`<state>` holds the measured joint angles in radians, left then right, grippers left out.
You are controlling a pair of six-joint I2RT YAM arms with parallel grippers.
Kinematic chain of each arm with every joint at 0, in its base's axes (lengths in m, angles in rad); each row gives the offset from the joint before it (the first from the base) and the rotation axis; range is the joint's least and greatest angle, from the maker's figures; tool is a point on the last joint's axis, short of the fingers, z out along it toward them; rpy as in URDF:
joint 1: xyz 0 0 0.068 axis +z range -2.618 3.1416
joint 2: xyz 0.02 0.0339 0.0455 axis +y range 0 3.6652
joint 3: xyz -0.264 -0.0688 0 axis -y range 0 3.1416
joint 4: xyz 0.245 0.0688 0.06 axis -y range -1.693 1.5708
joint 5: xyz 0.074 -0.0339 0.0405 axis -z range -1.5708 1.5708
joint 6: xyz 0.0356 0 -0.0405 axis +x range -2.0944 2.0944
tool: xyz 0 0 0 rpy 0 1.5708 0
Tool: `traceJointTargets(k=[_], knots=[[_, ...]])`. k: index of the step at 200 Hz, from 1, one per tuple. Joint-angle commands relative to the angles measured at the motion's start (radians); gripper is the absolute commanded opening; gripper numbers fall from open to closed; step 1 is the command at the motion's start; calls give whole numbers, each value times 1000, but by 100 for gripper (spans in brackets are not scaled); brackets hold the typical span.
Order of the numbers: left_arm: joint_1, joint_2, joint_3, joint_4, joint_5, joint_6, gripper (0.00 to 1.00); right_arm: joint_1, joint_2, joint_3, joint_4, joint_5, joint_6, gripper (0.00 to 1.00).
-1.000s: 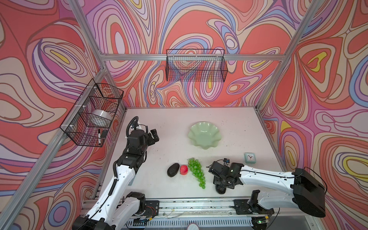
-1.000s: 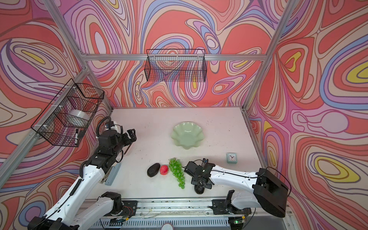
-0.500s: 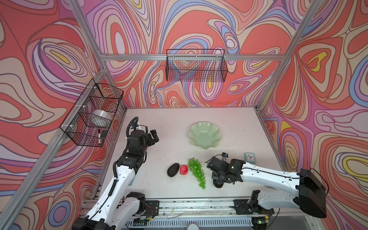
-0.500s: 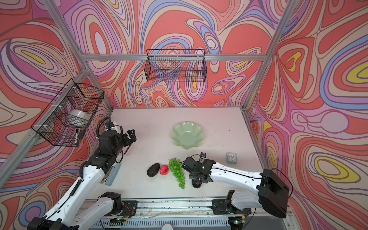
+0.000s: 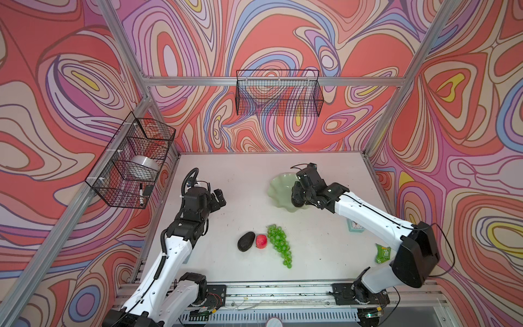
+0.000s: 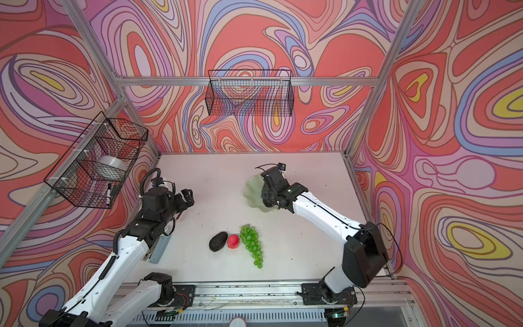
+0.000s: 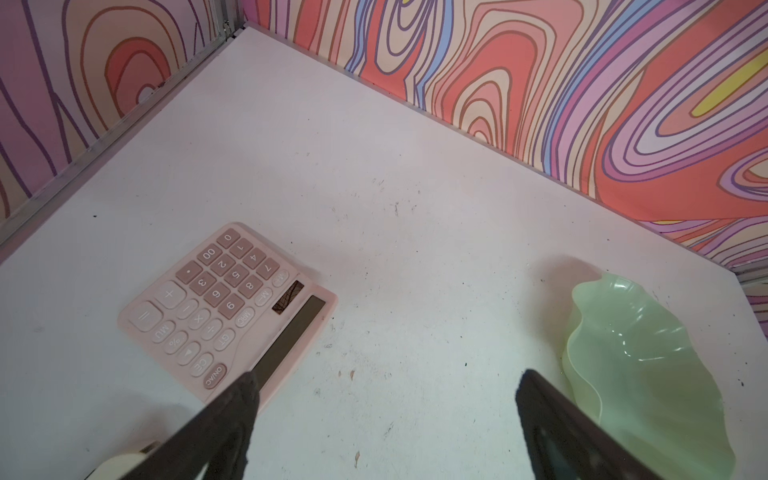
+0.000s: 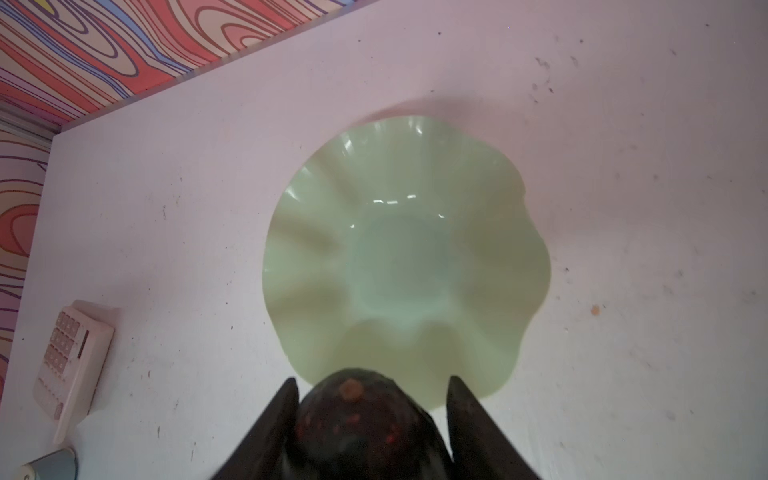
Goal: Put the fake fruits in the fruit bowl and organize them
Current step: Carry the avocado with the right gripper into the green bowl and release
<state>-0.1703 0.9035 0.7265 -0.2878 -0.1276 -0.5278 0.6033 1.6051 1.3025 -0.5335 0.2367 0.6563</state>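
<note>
The avocado still hangs over the near rim of the empty bowl, so the right gripper needs to move outward and down to the bowl's inside bottom next and release the avocado.
My right gripper (image 8: 372, 380) is shut on a dark avocado (image 8: 357, 419) and holds it over the near rim of the pale green fruit bowl (image 8: 407, 249). In both top views this held avocado (image 5: 297, 201) hangs at the bowl's (image 5: 278, 185) front edge, and the bowl's inside has nothing in it. A second avocado (image 5: 246, 241), a red strawberry (image 5: 261, 241) and a bunch of green grapes (image 5: 280, 246) lie side by side on the table's front middle. My left gripper (image 7: 384, 386) is open and holds nothing; it hovers above the table at the left (image 5: 219, 198).
A pink calculator (image 7: 224, 307) lies under my left gripper. A teal clock (image 5: 355, 226) and a green snack packet (image 5: 382, 254) lie at the right, partly behind my right arm. Black wire baskets hang on the back wall (image 5: 278, 96) and left wall (image 5: 130, 164).
My right gripper closed on the avocado near the table's front, lifted it and carried it back to the bowl's near rim. The left arm has hardly moved.
</note>
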Motion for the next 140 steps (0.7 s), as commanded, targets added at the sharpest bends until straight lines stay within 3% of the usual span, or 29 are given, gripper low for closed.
traceJointTargets(k=[1,50,140], knots=[[1,-50,-7,-57,21,5,96,-33,111,83,97,-50,-129,46],[0,-104,-29,-108,41,11,94,-85,340,208,146,-110,-167,46],[0,-157,-68,-82,32,-4,94,-120,475,197,202,-167,-139,46]])
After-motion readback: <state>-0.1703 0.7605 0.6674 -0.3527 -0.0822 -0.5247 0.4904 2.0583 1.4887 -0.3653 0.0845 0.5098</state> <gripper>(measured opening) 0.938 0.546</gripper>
